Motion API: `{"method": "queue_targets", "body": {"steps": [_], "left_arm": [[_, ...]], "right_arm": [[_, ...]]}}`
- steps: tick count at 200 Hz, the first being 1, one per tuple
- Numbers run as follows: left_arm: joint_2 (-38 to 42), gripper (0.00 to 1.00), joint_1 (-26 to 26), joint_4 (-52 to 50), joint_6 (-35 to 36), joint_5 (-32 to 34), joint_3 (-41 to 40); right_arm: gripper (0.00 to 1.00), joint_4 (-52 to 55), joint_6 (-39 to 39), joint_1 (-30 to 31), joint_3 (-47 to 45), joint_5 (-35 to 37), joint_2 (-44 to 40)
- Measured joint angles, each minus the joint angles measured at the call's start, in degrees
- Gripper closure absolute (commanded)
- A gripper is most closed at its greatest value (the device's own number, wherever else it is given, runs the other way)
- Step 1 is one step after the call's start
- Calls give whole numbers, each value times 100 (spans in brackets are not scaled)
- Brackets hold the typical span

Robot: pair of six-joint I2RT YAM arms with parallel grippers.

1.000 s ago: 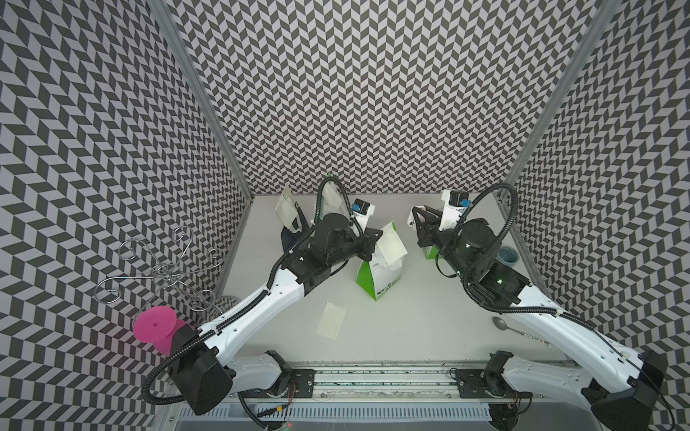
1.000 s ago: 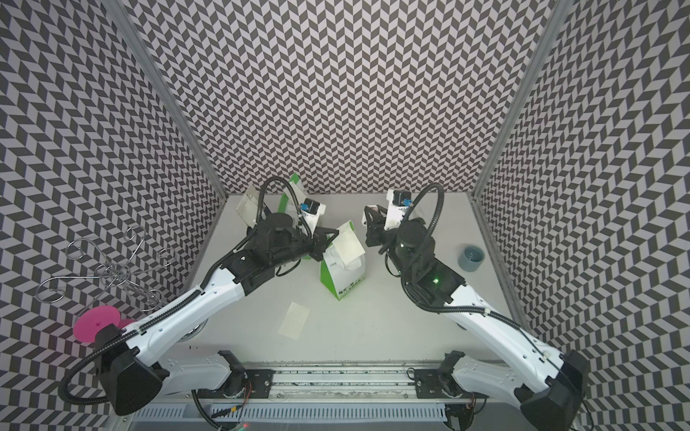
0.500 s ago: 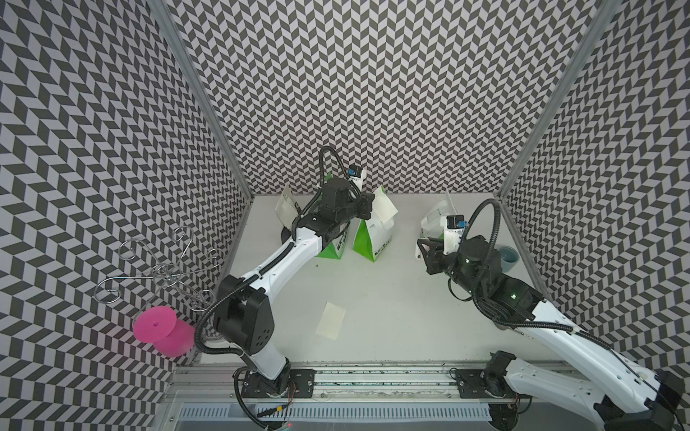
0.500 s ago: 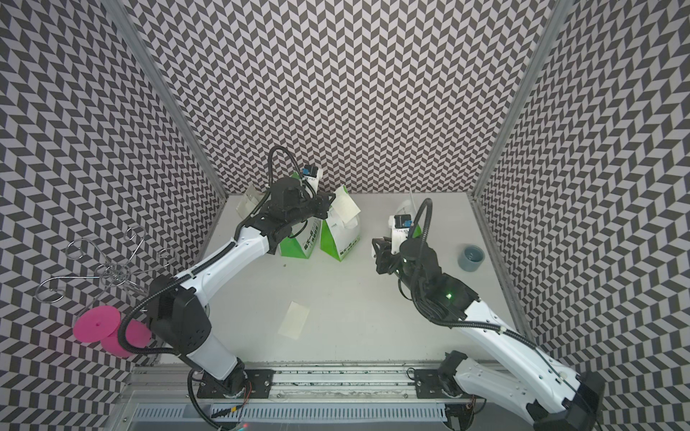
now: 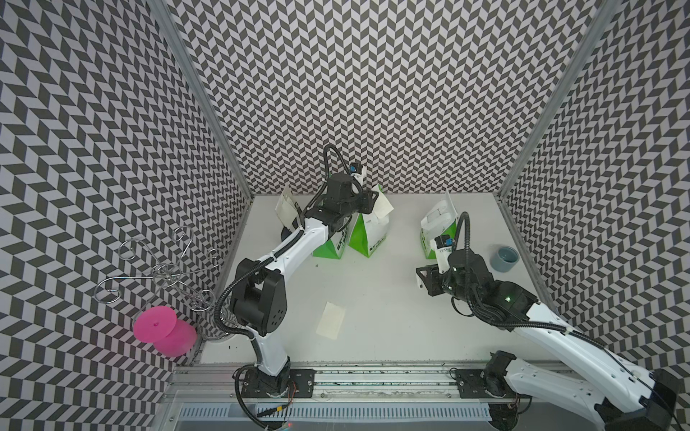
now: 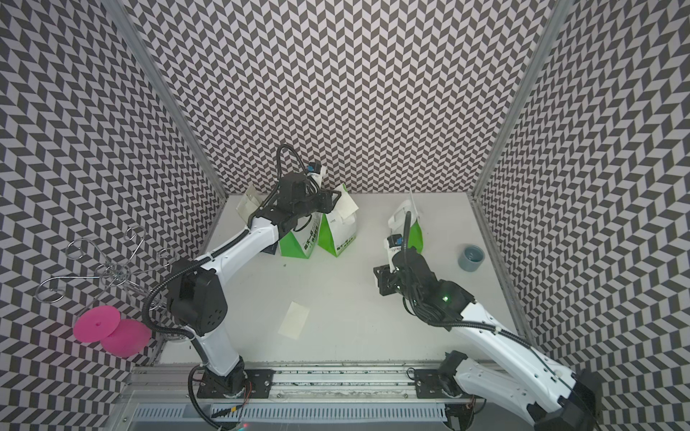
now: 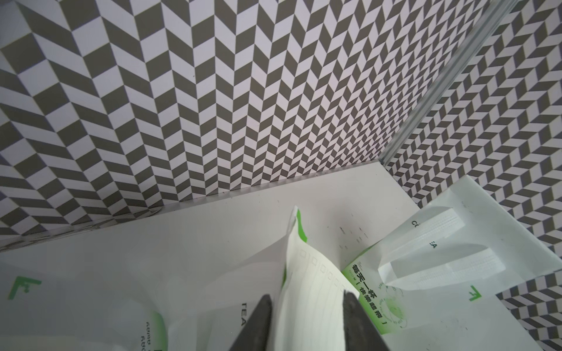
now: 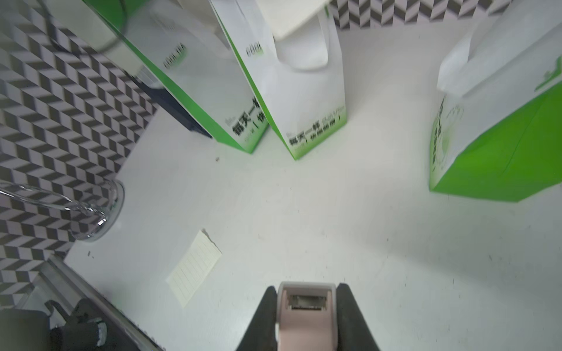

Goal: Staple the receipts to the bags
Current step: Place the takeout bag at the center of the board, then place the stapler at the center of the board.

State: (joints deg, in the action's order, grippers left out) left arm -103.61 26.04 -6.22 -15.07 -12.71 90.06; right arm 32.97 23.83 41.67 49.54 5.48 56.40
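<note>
I will move my right gripper down next and tip its fingers downward to let go of the pinkish stapler, because the bare tabletop before the third bag (image 5: 440, 306) is clear below.
Two green-and-white bags (image 5: 328, 246) (image 5: 367, 239) stand side by side at the back, and a third (image 5: 438, 227) stands to the right. A navy bag (image 5: 287, 233) is mostly hidden behind my left arm. My left gripper (image 7: 307, 296) is over the middle bag's top. It is open, its fingers apart on either side of a cream receipt (image 7: 316, 282) fixed there. Another receipt (image 5: 330, 320) lies flat on the table in front. My right gripper (image 8: 307, 288) hovers over the table mid-right, shut on the pinkish stapler (image 8: 307, 316).
A grey-blue cup (image 5: 504, 258) stands near the right wall. At the left edge is a wire stand (image 5: 164, 272) with pink discs (image 5: 155, 324), and its shiny metal base (image 8: 100, 212) sits on the table's corner. The walls close in the back and both sides.
My left arm carried the bag with its receipt from the table's middle to the back beside the other green bag, then opened its jaws. My right arm drew back with the stapler.
</note>
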Motion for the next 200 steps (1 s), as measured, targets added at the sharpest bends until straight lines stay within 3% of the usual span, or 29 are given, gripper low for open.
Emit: {"method": "queue_targets", "body": {"steps": [52,111,122,136,165,200], "left_arm": [[13,33,-101,28,-105,-435,74],[538,31,-170,328,-269,-831,13],[678,31,-173,420,-321,-903,-98],[824,31,-184,503,-415,-1045,-201],[1038,29,-188,540,-560,-1311,-243],[1657,29,-188,675,-857,-1604,-603]], "right_arm": [[100,584,197,-514,-208,-393,1069],[100,763,365,-1342,-503,-271,2197],[92,741,382,-1397,-503,-223,2299],[74,734,407,-1447,-503,-164,2411],[46,640,479,-1486,-584,-63,2404],[27,535,522,-1517,-632,26,2111]]}}
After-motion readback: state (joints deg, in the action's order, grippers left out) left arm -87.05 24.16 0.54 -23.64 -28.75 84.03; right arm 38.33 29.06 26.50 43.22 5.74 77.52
